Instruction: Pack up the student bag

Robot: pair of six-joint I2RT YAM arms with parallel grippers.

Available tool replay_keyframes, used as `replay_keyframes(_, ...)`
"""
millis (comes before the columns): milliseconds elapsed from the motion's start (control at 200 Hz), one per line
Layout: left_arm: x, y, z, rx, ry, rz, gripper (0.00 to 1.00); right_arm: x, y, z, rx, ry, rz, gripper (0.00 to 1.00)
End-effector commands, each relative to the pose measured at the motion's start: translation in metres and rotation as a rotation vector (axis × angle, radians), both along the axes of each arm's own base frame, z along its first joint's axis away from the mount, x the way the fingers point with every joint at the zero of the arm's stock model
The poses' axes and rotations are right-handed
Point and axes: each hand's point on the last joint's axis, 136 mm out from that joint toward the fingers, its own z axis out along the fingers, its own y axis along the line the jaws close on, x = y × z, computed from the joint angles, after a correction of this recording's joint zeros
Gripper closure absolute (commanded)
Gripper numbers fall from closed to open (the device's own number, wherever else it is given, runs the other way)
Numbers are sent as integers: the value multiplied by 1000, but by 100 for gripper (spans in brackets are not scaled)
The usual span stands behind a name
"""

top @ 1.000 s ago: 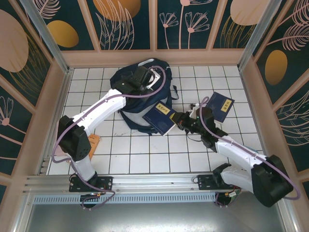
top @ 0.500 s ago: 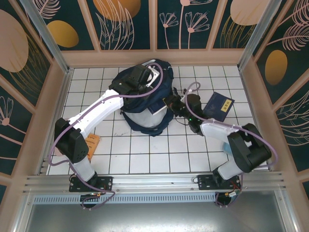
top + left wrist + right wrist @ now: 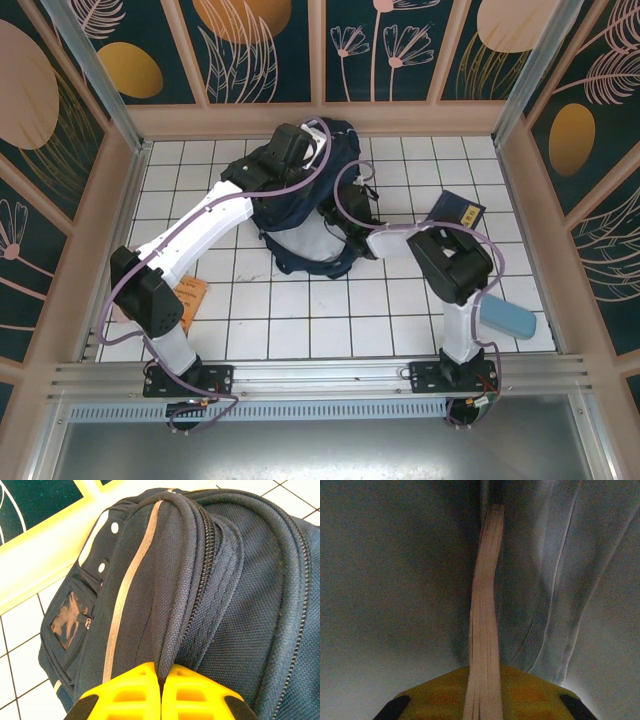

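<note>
My left gripper moves back and down toward the bag's opening next. It then releases the raised fold of navy fabric to cover the bag's pale lining.
The student bag (image 3: 300,225), a navy backpack with a pale lining, lies at the back middle of the tiled floor. My left gripper (image 3: 161,680) is shut on a fold of the bag's navy fabric (image 3: 172,605) beside the zipper, holding the opening up; it is over the bag's top (image 3: 290,150) in the top view. My right arm (image 3: 400,240) reaches left into the bag's mouth. Inside, in dim light, my right gripper (image 3: 482,700) is closed on a book (image 3: 485,605) seen edge-on, its pale page block running away between the yellow fingers (image 3: 535,690), with grey lining around it.
A second navy book (image 3: 457,212) lies on the tiles right of the bag. A light blue case (image 3: 505,318) sits at the near right and a small orange item (image 3: 192,297) by the left arm's base. Walls close in the floor on three sides.
My right arm has swung left and carried the book into the bag's mouth. The left gripper has lifted the bag's edge slightly. The blue case now shows.
</note>
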Motion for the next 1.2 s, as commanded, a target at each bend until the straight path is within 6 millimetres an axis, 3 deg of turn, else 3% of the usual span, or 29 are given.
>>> replay_keyframes(0, 9, -8, 69, -161, -146, 27, 100, 26, 1, 29, 94, -74, -97, 72)
replay_keyframes(90, 10, -7, 68, -157, -148, 29, 100, 25, 6, 25, 62, -33, -64, 50)
replay_keyframes(185, 11, -6, 65, -150, -148, 39, 100, 14, 1, 21, 61, -3, -34, 40)
replay_keyframes(260, 13, -5, 65, -153, -152, 51, 100, 4, -4, 16, 77, 50, 8, 39)
replay_keyframes(420, 14, -6, 62, -163, -144, 59, 100, -40, -6, 4, 92, 222, 205, 38)
replay_keyframes(561, 14, -10, 56, -185, -136, 59, 100, -67, -14, 10, 70, 267, 264, 37)
replay_keyframes(746, 14, -9, 53, -192, -126, 67, 100, -101, -30, -6, 29, 359, 312, 36)
replay_keyframes(846, 14, -9, 45, -181, -117, 71, 100, -119, -38, -3, -9, 349, 347, 37)
replay_keyframes(1016, 13, -8, 22, -163, -92, 72, 100, -141, -74, 13, -177, 283, 314, 37)
replay_keyframes(1196, 9, -1, -2, -142, -77, 90, 100, -161, -140, 8, -353, 330, 179, 39)
